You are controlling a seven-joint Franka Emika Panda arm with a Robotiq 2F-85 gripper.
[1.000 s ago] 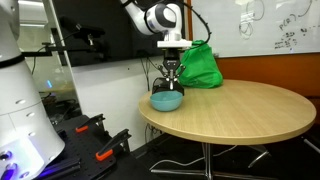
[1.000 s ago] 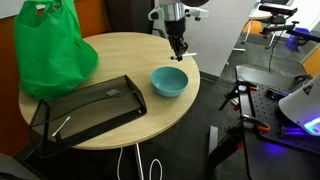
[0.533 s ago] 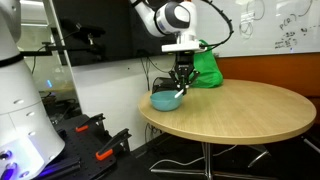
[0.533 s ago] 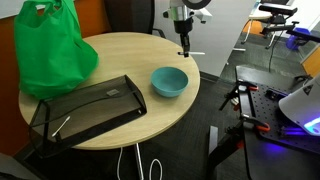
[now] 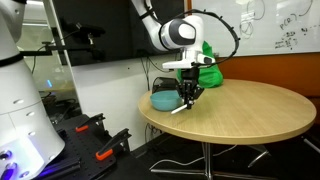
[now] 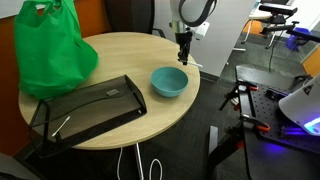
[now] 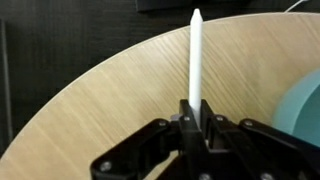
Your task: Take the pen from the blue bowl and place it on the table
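Observation:
My gripper holds the pen. It should turn the pen and lower it onto the wood, then open.
My gripper (image 5: 186, 97) is shut on the thin white pen (image 7: 195, 55) and holds it low over the round wood-grain table (image 5: 250, 108), near its edge. In the wrist view the pen sticks straight out from between the closed jaws, over bare wood. The pen shows as a small white stick below the fingers in both exterior views (image 5: 179, 109) (image 6: 192, 66). The light blue bowl (image 6: 169, 81) stands beside the gripper, a little apart from it, and looks empty; it also shows in an exterior view (image 5: 164, 99) and at the wrist view's right edge (image 7: 304, 112).
A bright green bag (image 6: 52, 48) stands on the table's far side from the gripper. A dark flat tray (image 6: 88, 105) lies next to the bowl. The table's edge (image 7: 60, 90) runs close past the pen. A robot base stands on a black bench, and cables lie on the floor around.
My gripper has moved away from above the bowl toward the table's edge and come down, carrying the pen with it.

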